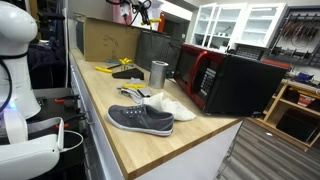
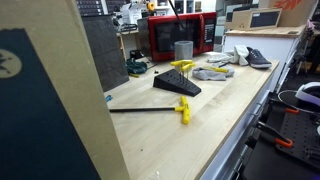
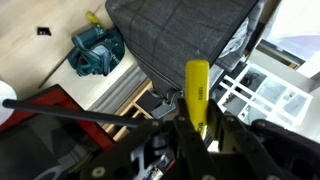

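Observation:
The metal cup stands upright on the counter below my gripper. My gripper carries the yellow handle over to the cup's top [image 1: 159, 64] next, then lowers and releases it.
In the wrist view my gripper [image 3: 198, 125] is shut on a yellow handle with black lettering [image 3: 197, 85], which sticks out past the fingertips. Below it are a dark grey fabric-covered panel [image 3: 180, 35] and a teal tool [image 3: 95, 52] on a light wooden surface. In one exterior view the gripper is small at the top, high above the far end of the wooden counter [image 1: 141, 12] [image 2: 150, 7]. The teal tool also shows in an exterior view [image 2: 137, 67].
On the wooden counter [image 1: 150, 150] lie a grey shoe [image 1: 140, 118], a white cloth [image 1: 172, 106], a metal cup [image 1: 158, 72], a red-and-black microwave [image 1: 225, 80] and yellow-and-black tools [image 1: 120, 68]. A black rod with a yellow piece [image 2: 150, 108] lies nearer. A white wire rack [image 3: 260, 95] is by the gripper.

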`<state>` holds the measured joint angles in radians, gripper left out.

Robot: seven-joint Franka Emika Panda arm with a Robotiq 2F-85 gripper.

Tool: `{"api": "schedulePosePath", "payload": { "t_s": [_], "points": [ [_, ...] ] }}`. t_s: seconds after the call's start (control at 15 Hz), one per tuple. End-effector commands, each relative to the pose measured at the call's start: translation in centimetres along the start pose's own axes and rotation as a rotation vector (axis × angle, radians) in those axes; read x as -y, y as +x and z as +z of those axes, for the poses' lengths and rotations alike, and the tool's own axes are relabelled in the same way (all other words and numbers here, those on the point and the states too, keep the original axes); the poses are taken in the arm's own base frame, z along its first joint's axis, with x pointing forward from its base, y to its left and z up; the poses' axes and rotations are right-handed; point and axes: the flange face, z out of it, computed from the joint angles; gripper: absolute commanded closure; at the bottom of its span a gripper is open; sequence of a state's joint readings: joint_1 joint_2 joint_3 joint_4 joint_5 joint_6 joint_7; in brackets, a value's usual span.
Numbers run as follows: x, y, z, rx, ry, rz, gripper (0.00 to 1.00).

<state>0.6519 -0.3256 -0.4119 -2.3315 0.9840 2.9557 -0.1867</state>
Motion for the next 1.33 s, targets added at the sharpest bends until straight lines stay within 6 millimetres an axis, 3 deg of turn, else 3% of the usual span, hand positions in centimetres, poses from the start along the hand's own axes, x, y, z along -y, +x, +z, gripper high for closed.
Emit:
{"api": "schedulePosePath", "payload": {
  "t_s": [0.0, 0.4, 1.27],
  "points": [
    [1.2, 2.3, 0.1, -0.038, 0.080, 0.009, 0.94],
    [-0.8, 4.2, 1.2, -0.037, 0.138, 0.012, 0.94],
    [-11.0, 6.9, 5.1, 0.029, 0.191, 0.155, 0.94]
  ]
}}
